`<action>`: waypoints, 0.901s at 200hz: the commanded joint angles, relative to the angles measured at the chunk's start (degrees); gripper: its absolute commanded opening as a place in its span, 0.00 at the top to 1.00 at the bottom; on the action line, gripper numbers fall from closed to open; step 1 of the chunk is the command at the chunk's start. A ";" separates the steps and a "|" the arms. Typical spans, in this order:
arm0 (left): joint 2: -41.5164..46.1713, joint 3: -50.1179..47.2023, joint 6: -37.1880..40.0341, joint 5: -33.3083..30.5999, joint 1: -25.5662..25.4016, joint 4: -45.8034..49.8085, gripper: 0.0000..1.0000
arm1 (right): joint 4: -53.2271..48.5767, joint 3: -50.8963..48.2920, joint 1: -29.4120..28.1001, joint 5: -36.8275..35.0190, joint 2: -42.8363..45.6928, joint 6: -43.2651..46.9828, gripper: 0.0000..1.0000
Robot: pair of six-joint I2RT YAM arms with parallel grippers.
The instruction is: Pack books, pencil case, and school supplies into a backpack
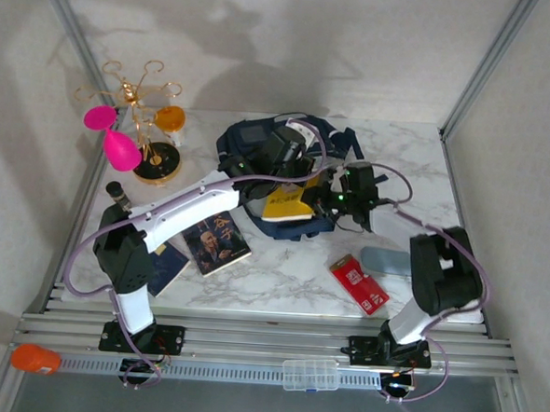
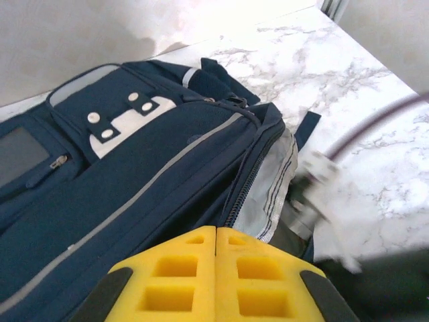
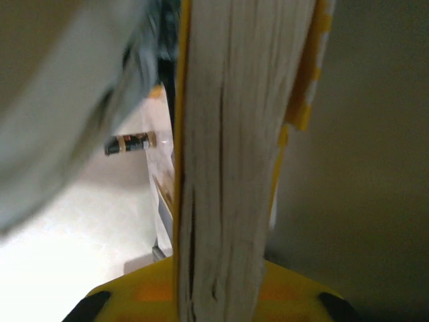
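My right gripper lowers into the backpack's opening below it next and releases the yellow book there, since my left gripper holds the backpack's zipper edge.
The navy backpack (image 1: pixel 251 139) lies at the back middle of the table, its mouth towards the front. My left gripper (image 1: pixel 282 160) is shut on the backpack's (image 2: pixel 134 181) zipper edge (image 2: pixel 251 174), and grey lining (image 2: pixel 271 191) shows beside my left gripper (image 2: pixel 216 231). A bright yellow book (image 1: pixel 286 205) sticks out of the mouth, with my right gripper (image 1: pixel 325 202) shut on it. In the right wrist view the yellow book's page edge (image 3: pixel 234 134) stands upright in my right gripper (image 3: pixel 221 295). The dark navy book (image 1: pixel 217 243) lies flat near the left arm.
A dark blue notebook (image 1: pixel 170 267) lies beside the navy book. A red pack (image 1: pixel 359 284) and a grey-blue case (image 1: pixel 384 261) lie front right. A gold wire stand (image 1: pixel 153 133) with pink and orange pieces stands back left. Frame rails border the table.
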State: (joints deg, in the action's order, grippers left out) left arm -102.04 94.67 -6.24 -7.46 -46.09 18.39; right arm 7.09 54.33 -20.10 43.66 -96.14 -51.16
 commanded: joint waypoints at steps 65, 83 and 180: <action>6.40 -1.53 -1.11 -9.63 -0.85 -2.73 1.00 | -7.40 14.53 3.54 -6.05 -15.46 13.26 0.82; 6.26 -2.06 -1.07 -10.80 -0.80 -3.70 1.00 | -10.02 14.51 3.62 -8.41 -14.96 15.61 0.64; 5.22 -1.87 -1.15 -10.84 -0.67 -4.81 1.00 | -16.26 2.81 -0.74 -24.59 -6.24 18.50 0.65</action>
State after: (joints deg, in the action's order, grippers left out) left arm -98.94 92.47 -6.48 -15.99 -46.70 17.74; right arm -6.70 57.76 -20.16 24.34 -102.43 -34.02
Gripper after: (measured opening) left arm 0.035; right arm 0.445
